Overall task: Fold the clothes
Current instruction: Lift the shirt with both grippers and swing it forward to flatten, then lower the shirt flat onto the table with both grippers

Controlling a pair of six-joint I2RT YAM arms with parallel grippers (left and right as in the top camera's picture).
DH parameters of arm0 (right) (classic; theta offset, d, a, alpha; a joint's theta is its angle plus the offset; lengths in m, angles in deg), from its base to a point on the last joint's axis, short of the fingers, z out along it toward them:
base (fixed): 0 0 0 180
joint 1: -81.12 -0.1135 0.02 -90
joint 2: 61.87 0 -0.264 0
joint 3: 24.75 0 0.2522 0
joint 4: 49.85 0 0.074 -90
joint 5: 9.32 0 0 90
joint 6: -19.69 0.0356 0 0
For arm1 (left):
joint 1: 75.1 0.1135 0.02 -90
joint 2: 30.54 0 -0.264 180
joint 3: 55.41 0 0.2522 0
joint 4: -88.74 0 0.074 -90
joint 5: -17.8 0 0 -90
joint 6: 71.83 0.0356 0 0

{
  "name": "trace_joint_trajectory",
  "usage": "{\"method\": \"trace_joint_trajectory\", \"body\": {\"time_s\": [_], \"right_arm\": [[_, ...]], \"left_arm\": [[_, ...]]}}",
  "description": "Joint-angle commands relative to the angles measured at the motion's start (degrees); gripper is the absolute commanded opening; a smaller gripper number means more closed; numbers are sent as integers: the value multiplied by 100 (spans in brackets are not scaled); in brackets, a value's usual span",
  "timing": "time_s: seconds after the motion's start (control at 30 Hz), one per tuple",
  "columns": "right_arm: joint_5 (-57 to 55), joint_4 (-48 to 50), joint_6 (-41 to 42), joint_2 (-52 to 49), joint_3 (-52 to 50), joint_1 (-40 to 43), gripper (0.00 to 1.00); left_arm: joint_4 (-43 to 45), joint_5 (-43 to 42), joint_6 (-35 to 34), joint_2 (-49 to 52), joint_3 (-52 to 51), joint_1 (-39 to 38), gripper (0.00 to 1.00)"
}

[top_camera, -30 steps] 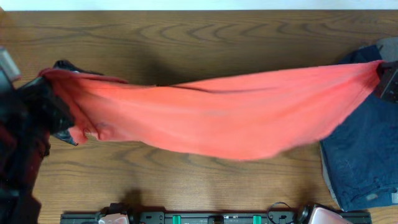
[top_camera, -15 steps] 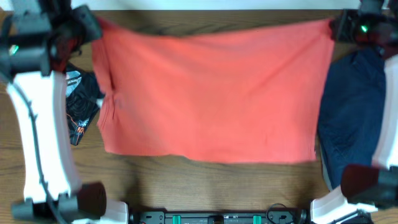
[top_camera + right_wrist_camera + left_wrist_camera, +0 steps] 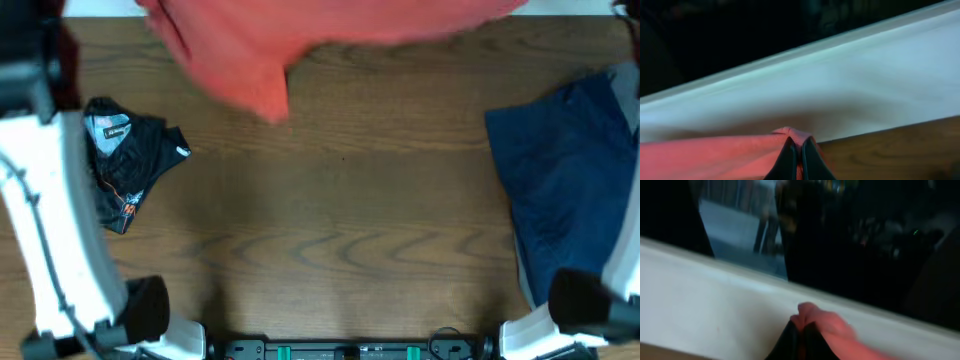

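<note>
The T-shirt (image 3: 300, 35) hangs stretched by both its corners. My left gripper moves back and down to the bare wood (image 3: 188, 212) beside the black garment next and lets go.
The coral-red T-shirt (image 3: 300, 35) hangs stretched along the far edge of the table, mostly cut off by the top of the overhead view, with one lower corner drooping at the left. My left gripper (image 3: 801, 330) is shut on a bunched corner of the shirt (image 3: 835, 330) above the white far edge. My right gripper (image 3: 796, 150) is shut on the other corner of the shirt (image 3: 715, 157). Neither gripper's jaws show in the overhead view. No lettering is visible.
A crumpled black garment with red-and-white print (image 3: 130, 165) lies at the left. A large navy blue garment (image 3: 570, 180) lies at the right. The white arm links (image 3: 60, 230) (image 3: 600, 310) rise along both sides. Bare wood table (image 3: 340, 220) lies between.
Both grippers have carried the shirt away from me to the far edge of the table; it moved from spread over the middle to the top of the view. The black garment is now uncovered.
</note>
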Motion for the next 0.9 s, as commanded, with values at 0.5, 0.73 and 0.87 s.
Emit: {"method": "trace_joint_trajectory", "body": {"time_s": [0.5,0.73,0.87], "right_arm": [[-833,-3707,-1169,-151,-2315,55,1],[-323,-3580,-1038,-149,-4339,48,1],[-339,-3364,-927,-149,-5226,85,1]], "left_arm": [[-5786,-671,697,68,-1488,210,6],[-6063,-669,988,-181,-3764,212,6],[-5689,-667,984,-811,-5191,212,6]]}}
